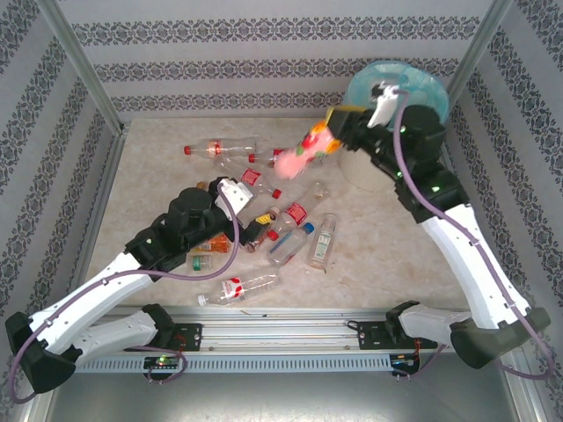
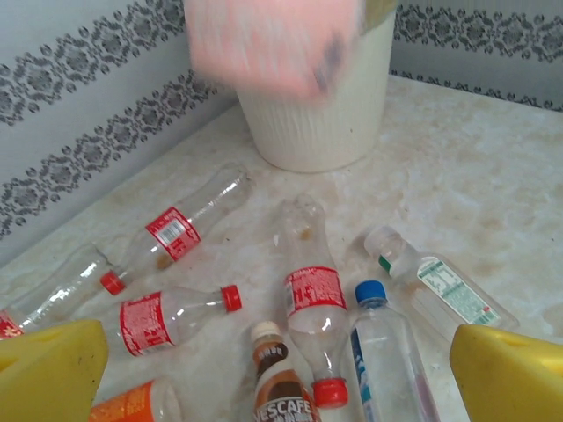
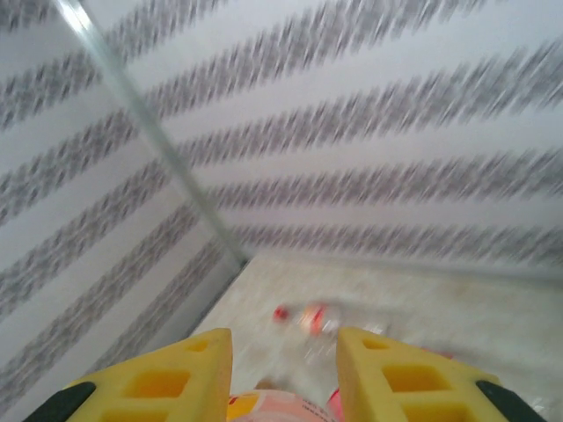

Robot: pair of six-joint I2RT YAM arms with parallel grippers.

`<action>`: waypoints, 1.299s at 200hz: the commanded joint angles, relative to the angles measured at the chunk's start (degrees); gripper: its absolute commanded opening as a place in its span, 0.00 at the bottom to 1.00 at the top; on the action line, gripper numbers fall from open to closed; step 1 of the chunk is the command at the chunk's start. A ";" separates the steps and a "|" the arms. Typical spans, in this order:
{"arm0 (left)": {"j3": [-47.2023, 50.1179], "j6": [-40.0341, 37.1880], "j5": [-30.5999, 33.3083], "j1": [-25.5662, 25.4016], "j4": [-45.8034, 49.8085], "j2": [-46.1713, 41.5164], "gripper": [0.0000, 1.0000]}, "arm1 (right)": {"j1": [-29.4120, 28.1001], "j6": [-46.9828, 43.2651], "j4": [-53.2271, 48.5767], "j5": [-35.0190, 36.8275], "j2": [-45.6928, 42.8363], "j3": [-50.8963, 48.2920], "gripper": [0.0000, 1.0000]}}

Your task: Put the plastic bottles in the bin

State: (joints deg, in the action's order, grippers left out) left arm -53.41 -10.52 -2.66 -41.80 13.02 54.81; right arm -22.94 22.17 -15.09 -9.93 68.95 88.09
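Observation:
I will next turn my right gripper outward and swing it over the bin's blue-lined opening (image 1: 401, 74) to let go of the pink bottle, because it still points away from the bin's opening.
Several plastic bottles lie scattered on the marble table (image 1: 396, 264), among them a red-labelled bottle (image 2: 312, 294), a brown coffee bottle (image 2: 281, 391) and a blue-capped bottle (image 2: 383, 352). My left gripper (image 1: 249, 227) (image 2: 281, 374) hangs open just above this cluster, with nothing between its yellow fingers (image 2: 48, 369). My right gripper (image 1: 330, 134) (image 3: 281, 369) is shut on a pink-labelled bottle (image 1: 297, 158) (image 3: 273, 411) and holds it in the air left of the bin (image 1: 398, 88) (image 2: 317, 123). The bin is cream-white with a light blue liner and stands at the back right.
More bottles lie apart from the cluster: one at the back left (image 1: 224, 149), one near the front edge (image 1: 242, 286) and a white-labelled one (image 1: 324, 239). Patterned walls and metal posts (image 1: 84, 66) close in the table on three sides.

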 commanded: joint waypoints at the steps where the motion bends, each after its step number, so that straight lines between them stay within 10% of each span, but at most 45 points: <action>1: -5.90 -0.58 0.92 1.02 -3.22 1.15 1.00 | 0.20 -11.23 -1.43 14.11 1.75 8.53 0.00; 71: -33.79 -1.56 5.33 1.08 8.56 25.09 1.00 | 4.69 -33.95 -1.76 35.10 20.15 27.93 0.00; 135: -47.83 -1.13 5.38 1.37 19.10 36.48 1.00 | 14.47 -29.80 -4.35 30.60 34.92 34.86 0.00; 260: -43.51 -1.84 9.15 3.36 18.99 33.59 1.00 | 23.90 -22.81 -3.47 18.72 51.45 36.24 0.00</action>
State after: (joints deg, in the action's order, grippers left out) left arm -98.56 -11.14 3.79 -39.62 31.33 91.42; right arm 0.27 -2.09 -19.81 11.92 117.64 121.25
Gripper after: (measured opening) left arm 0.998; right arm 0.337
